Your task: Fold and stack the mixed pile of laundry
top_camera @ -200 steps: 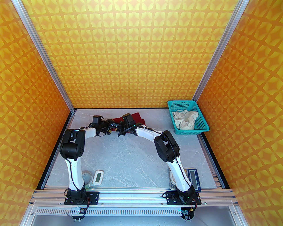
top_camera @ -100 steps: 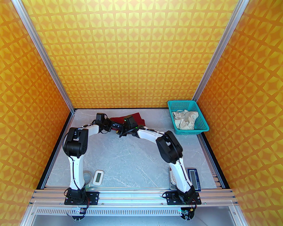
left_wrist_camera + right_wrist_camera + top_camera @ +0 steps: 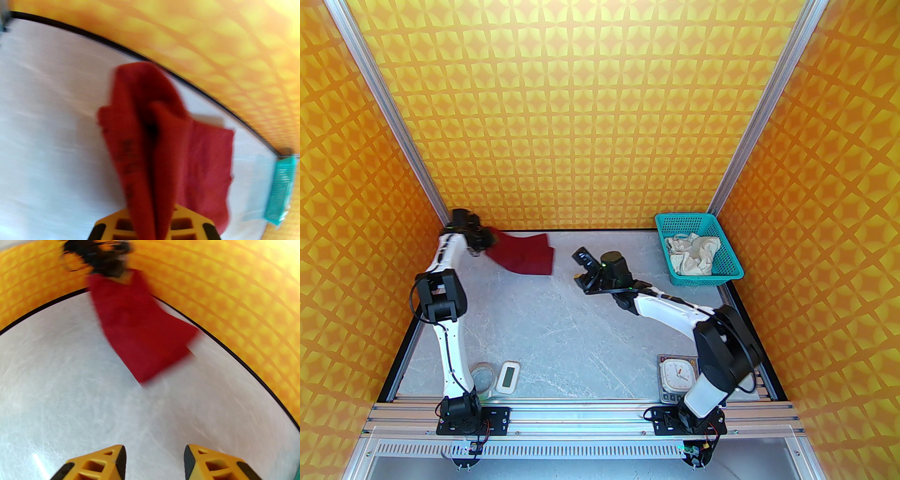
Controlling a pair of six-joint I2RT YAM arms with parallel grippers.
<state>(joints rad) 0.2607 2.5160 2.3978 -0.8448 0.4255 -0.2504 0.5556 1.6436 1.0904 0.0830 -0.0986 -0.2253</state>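
Note:
The table's far corner lies clear to the left of the left gripper, so the robot next needs to move that gripper down toward the nearer side wall and release the shirt on that corner.
The dark red shirt hangs lifted over the table's far left, near the back wall. My left gripper is shut on its left end. In the left wrist view the shirt runs bunched up from between my yellow fingers. My right gripper is open at mid-table, apart from the shirt, with nothing held. The right wrist view has its gripper with bare table in the gap and the shirt hanging ahead. The cream-white shorts lie crumpled in the teal basket.
The basket stands at the back right corner against the orange wall. Near the front edge are a tape roll and a small white device on the left, and a white clock on a device with buttons by the right arm's base.
My left gripper shut on the shirt and swung it up and to the far left corner. My right gripper opened, let go of the shirt and drew back to the right.

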